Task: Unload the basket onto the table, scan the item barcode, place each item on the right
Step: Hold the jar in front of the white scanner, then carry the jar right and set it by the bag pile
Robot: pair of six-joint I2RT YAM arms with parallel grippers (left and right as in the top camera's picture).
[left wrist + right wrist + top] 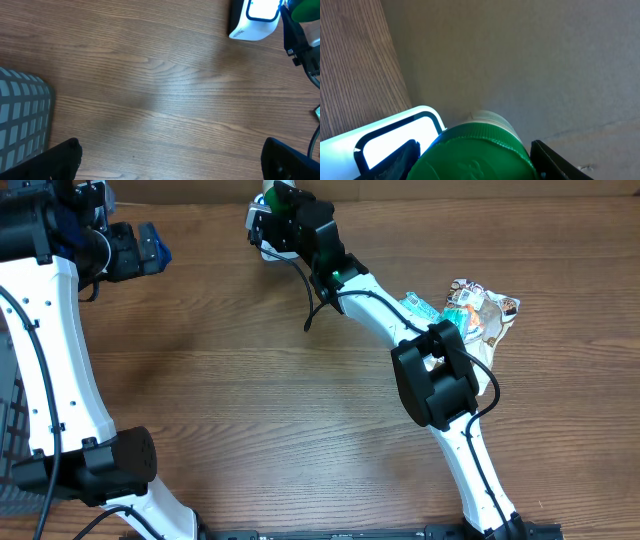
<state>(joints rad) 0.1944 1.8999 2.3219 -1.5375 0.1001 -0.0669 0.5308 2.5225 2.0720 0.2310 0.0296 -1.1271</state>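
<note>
The bottle swings back and to the right in the overhead view with my right gripper next. It comes down upright onto the bare wood by the snack packets for release.
The item is a bottle with a green ribbed cap (475, 157) and a pale body. My right gripper (283, 212) is shut on it, with one black finger (395, 162) on each side of the cap. It is held at the table's far edge, right beside the white barcode scanner (390, 137), whose window glows bright. In the left wrist view the scanner (252, 20) shows at the top right, with the green cap (306, 9) next to it. My left gripper (150, 248) hangs open over bare wood at the far left, holding nothing.
A pile of colourful snack packets (482, 310) lies at the right, partly under the right arm, with a teal packet (420, 305) beside it. A grey mesh basket (22, 120) stands at the left edge. The right arm's cable (305, 290) trails over the table.
</note>
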